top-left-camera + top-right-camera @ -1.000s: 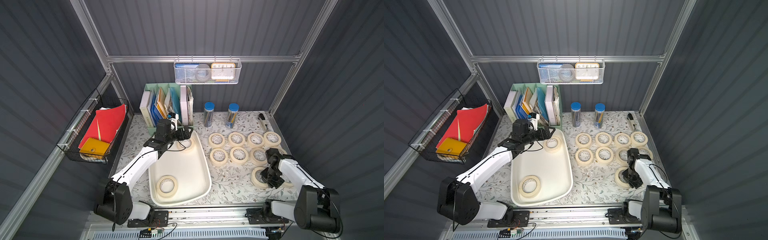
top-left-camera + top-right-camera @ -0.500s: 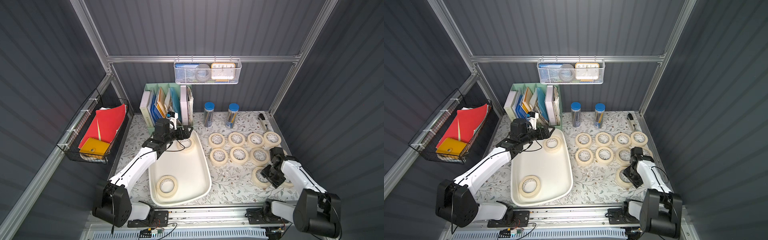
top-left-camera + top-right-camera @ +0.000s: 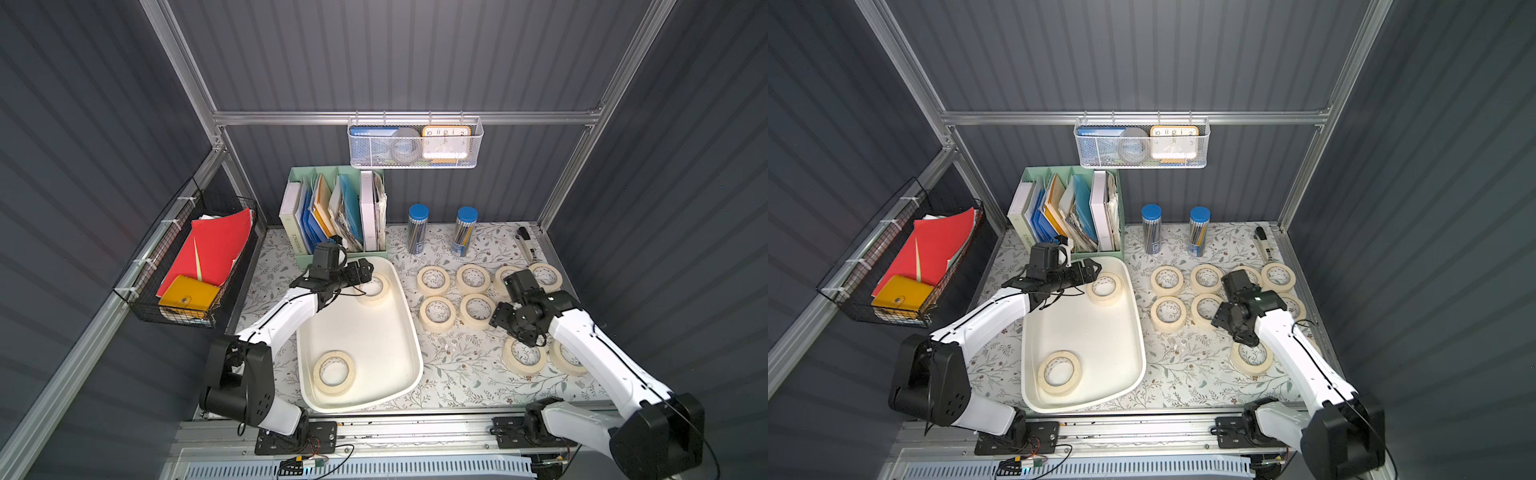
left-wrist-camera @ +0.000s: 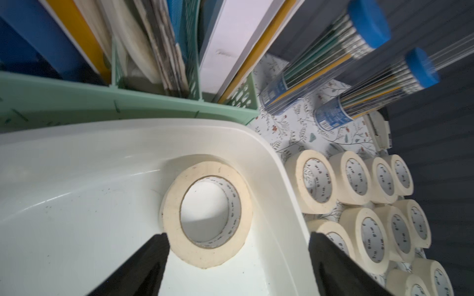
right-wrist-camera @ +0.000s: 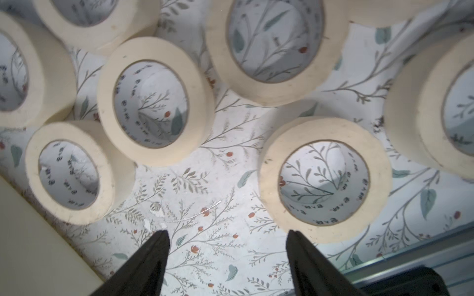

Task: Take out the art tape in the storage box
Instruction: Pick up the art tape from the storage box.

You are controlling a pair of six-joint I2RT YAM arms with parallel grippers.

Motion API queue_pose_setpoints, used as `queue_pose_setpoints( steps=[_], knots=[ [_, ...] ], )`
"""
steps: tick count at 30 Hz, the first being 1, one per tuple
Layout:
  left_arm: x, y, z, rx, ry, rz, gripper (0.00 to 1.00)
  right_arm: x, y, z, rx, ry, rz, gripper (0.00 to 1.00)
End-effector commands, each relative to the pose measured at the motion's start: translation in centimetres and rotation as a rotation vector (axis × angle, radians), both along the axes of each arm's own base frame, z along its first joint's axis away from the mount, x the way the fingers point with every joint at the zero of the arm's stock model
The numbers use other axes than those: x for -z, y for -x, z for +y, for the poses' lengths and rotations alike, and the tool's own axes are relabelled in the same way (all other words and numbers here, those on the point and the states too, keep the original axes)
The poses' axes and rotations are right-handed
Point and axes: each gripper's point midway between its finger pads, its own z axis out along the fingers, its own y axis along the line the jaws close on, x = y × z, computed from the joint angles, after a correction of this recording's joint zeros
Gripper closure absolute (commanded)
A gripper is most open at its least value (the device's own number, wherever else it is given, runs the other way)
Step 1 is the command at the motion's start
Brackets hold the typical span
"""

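Note:
The left gripper needs to go down and close on the far roll's rim [image 4: 174,231], on the side away from the table's rolls, because the far roll's open hole has room for one finger.
The storage box [image 3: 370,328] is an off-white tub left of centre, seen in both top views. Two rolls of art tape lie flat in it: one at the far end [image 3: 374,289] [image 4: 207,215] and one at the near end [image 3: 333,372]. My left gripper [image 3: 365,271] [image 4: 237,234] hangs open just over the far roll, one finger [image 4: 151,258] beside its outer edge. Several more rolls [image 3: 473,278] lie on the floral table to the right. My right gripper [image 3: 513,330] [image 5: 227,233] is open and empty above the table, next to a roll [image 3: 524,357] [image 5: 325,179].
A mint-green file organiser [image 3: 336,208] stands right behind the box's far end. Two blue-capped pencil tubes [image 3: 417,228] [image 3: 464,230] and a stapler [image 3: 524,245] are at the back. A white mesh basket [image 3: 415,143] hangs on the rail, a black wire basket [image 3: 187,266] on the left wall.
My right gripper has opened and let go of the front-right roll, then lifted and drawn back towards the middle. My left gripper has stayed open by the far roll.

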Motion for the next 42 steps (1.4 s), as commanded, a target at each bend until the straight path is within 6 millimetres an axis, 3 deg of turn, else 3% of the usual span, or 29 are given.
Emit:
queue_pose_setpoints(
  steps=[1,7,10,13,18,21,26,32,36,42],
  knots=[
    [3.1,-0.1,1.4,-0.068,-0.058,0.088,0.09,-0.8,-0.4,1.8,-0.168,0.117,0.022,0.17],
    [7.4,-0.7,2.8,-0.141,-0.143,0.209,0.08,-1.7,-1.8,5.9,-0.334,0.090,-0.053,0.16],
    [9.7,-1.1,3.5,-0.185,-0.179,0.269,0.08,-2.0,-2.3,6.8,-0.367,0.075,-0.083,0.16],
    [10.7,-1.6,3.4,-0.201,-0.166,0.274,0.10,-1.8,-2.4,7.2,-0.389,0.073,-0.084,0.16],
    [12.1,-2.5,3.3,-0.202,-0.179,0.294,0.20,-1.0,-2.4,7.6,-0.407,0.065,-0.074,0.16],
    [12.6,-2.8,3.5,-0.203,-0.199,0.288,0.32,-0.5,-2.5,8.0,-0.415,0.054,-0.072,0.16],
    [11.5,-3.2,3.1,-0.209,-0.185,0.252,0.63,-0.1,-3.0,9.3,-0.431,0.030,-0.079,0.16],
    [9.6,-2.6,3.2,-0.207,-0.226,0.228,0.86,-1.5,-4.8,12.1,-0.474,-0.009,-0.123,0.16],
    [6.2,-2.0,2.6,-0.211,-0.339,0.178,0.90,-3.1,-6.8,15.5,-0.524,-0.055,-0.172,0.16],
    [2.4,-1.2,-0.4,-0.163,-0.368,0.112,0.90,-4.1,-10.6,20.9,-0.598,-0.111,-0.212,0.17]
  ],
)
